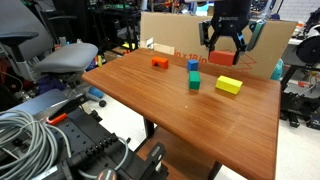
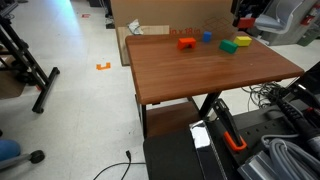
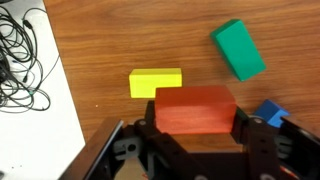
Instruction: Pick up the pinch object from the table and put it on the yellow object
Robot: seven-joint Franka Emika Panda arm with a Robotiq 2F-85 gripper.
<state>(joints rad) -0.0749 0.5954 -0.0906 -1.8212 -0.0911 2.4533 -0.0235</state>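
The robot will next move its gripper down and to the left in the wrist view onto the yellow block's top (image 1: pixel 229 83) (image 3: pixel 155 82), because that top is below the gripper on that side.
My gripper (image 3: pixel 197 128) is shut on the red-orange block (image 3: pixel 195 108) and holds it in the air above the table. In an exterior view the gripper (image 1: pixel 225 42) hangs high over the yellow block (image 1: pixel 228 85). In the wrist view the yellow block (image 3: pixel 155 82) lies on the wood just beyond the held block, slightly to the left. It also shows in an exterior view (image 2: pixel 243 41), near the gripper (image 2: pixel 245 16) at the frame's top edge.
A green rectangular block (image 1: pixel 193 81) (image 3: pixel 239 49) and a blue cube (image 1: pixel 193 65) (image 3: pixel 270 113) stand near the yellow block. A smaller orange block (image 1: pixel 160 63) (image 2: pixel 186 43) lies further off. A cardboard box (image 1: pixel 170 35) stands behind the table. The table edge (image 3: pixel 62 100) runs left, with cables (image 3: pixel 22 55) below.
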